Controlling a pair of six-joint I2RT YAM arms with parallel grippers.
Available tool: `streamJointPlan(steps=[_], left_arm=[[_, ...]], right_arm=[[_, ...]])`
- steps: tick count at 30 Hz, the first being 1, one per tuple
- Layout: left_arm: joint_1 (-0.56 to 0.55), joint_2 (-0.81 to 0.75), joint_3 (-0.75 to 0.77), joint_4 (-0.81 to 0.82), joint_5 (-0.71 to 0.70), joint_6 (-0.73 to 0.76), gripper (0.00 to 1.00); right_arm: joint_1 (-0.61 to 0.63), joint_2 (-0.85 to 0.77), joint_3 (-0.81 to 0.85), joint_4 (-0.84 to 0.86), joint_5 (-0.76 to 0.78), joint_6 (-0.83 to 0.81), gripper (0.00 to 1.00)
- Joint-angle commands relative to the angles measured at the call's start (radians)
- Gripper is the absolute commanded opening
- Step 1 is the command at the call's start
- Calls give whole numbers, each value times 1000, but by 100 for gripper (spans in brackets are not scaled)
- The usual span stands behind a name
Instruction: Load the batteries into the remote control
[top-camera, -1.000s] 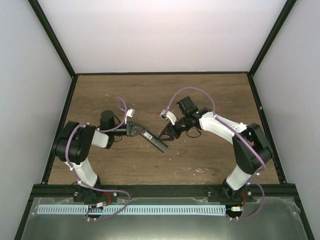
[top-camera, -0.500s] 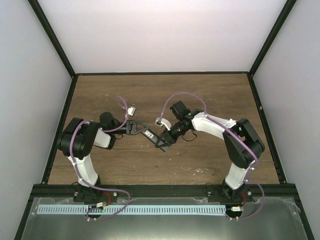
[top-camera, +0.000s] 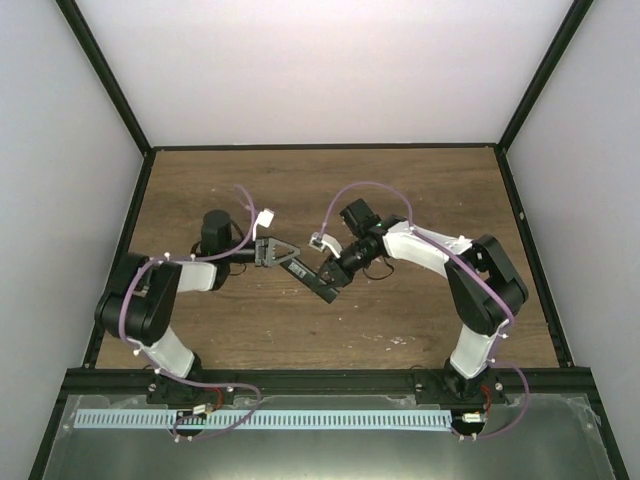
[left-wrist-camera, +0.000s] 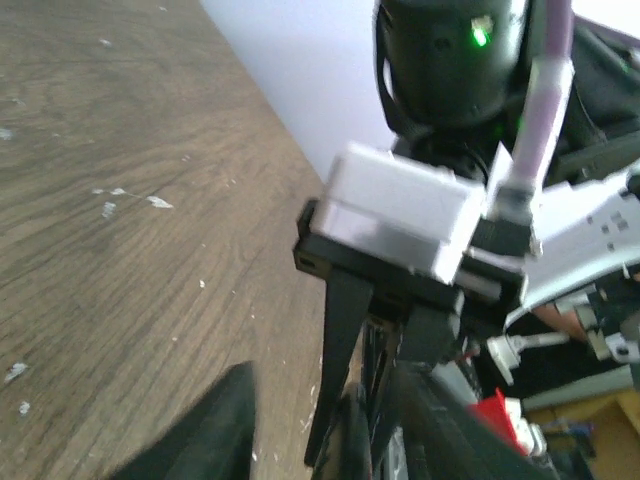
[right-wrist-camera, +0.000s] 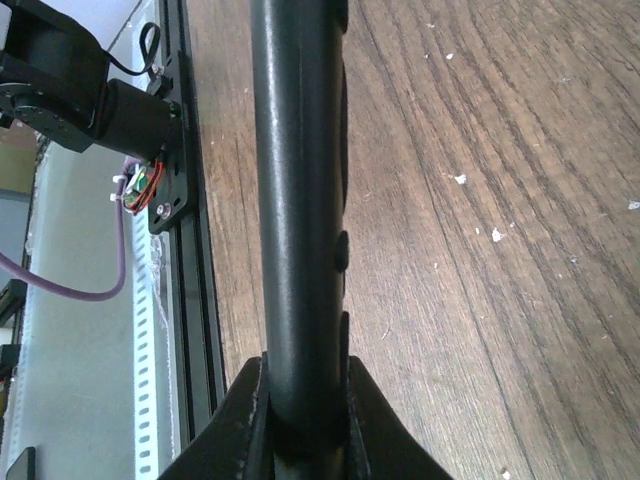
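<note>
The remote (right-wrist-camera: 296, 190) turns and lowers with my right gripper next for release on the clear tabletop, which lies below the gripper and to its right in the top view.
The remote control (top-camera: 312, 281) is a slim black bar held above the table between the two arms. My right gripper (top-camera: 336, 277) is shut on its right end. In the right wrist view the remote (right-wrist-camera: 296, 190) runs straight out from between the jaws (right-wrist-camera: 300, 392), with its side buttons showing. My left gripper (top-camera: 284, 256) is at the remote's left end with its fingers spread. In the left wrist view its fingers (left-wrist-camera: 205, 435) stand wide apart, facing the right wrist. No green or purple batteries show in any view.
The brown wooden table (top-camera: 400, 190) is bounded by a black frame (top-camera: 320, 148) and white walls. The right arm's white wrist camera block (left-wrist-camera: 400, 215) is close in front of the left gripper. A metal rail (right-wrist-camera: 180, 250) runs along the near edge.
My right gripper has moved left and closed on the remote's right end. My left gripper's fingers have opened at the other end, and the left arm's elbow has swung left.
</note>
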Motion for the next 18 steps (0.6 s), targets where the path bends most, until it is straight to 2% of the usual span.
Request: streamJointPlan(steps=[1, 6, 10, 14, 18], left_arm=[[-5, -93, 75, -505, -114, 335, 57], [-5, -178, 76, -585, -242, 362, 97], [-3, -272, 76, -695, -382, 403, 100], [-5, -373, 115, -885, -639, 480, 100], [-4, -461, 134, -990, -819, 511, 100]], right_arm=[[7, -3, 38, -1, 12, -18, 1], [2, -22, 23, 3, 156, 10, 1], [-14, -46, 8, 13, 330, 58, 1], [-16, -49, 17, -12, 673, 126, 1], [-16, -51, 24, -42, 947, 168, 1]])
